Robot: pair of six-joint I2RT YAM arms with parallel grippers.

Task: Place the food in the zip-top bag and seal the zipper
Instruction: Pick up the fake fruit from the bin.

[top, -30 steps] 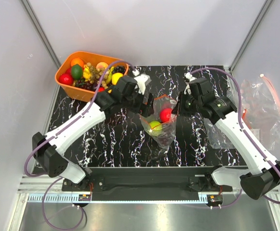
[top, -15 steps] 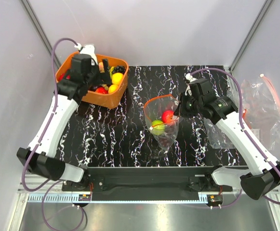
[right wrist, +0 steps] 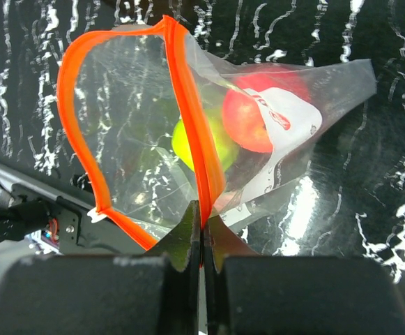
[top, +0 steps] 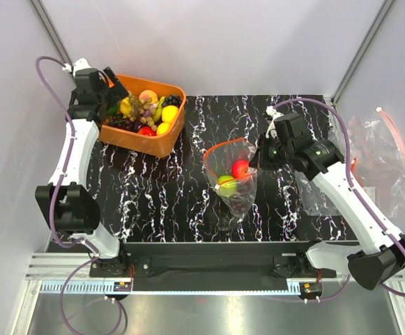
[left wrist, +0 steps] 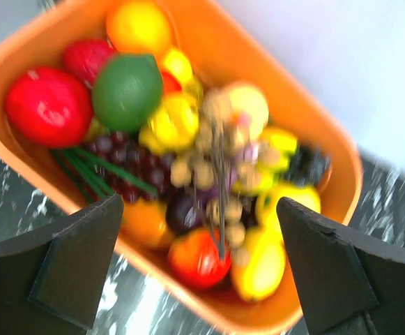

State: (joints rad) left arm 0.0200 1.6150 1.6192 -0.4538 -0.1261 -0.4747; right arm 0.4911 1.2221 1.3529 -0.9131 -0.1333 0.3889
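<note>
The left gripper shifts toward the upper left in the left wrist view and down to the lime next, as the green lime (top: 113, 109) (left wrist: 127, 93) lies uncovered there.
The clear zip-top bag (top: 231, 178) hangs open in the middle of the table, its orange-red zipper (right wrist: 192, 132) forming a loop. Inside it lie a red apple (top: 240, 168) and a yellow-green fruit (top: 224, 183). My right gripper (top: 258, 159) is shut on the zipper's right edge, as the right wrist view (right wrist: 202, 225) shows. My left gripper (top: 108, 98) is open and empty above the left end of the orange basket (top: 162, 143). The left wrist view shows the basket's fruits between the fingers: a red apple (left wrist: 47, 106), a green lime (left wrist: 127, 91), dark grapes (left wrist: 122, 164).
A heap of spare clear bags (top: 376, 157) lies at the table's right edge. The basket stands at the back left corner, close to the left wall. The enclosure walls close the table on three sides.
My left arm has swung from the bag's left side to the back left, over the basket. The bag's mouth has opened wider. The right gripper has kept still.
</note>
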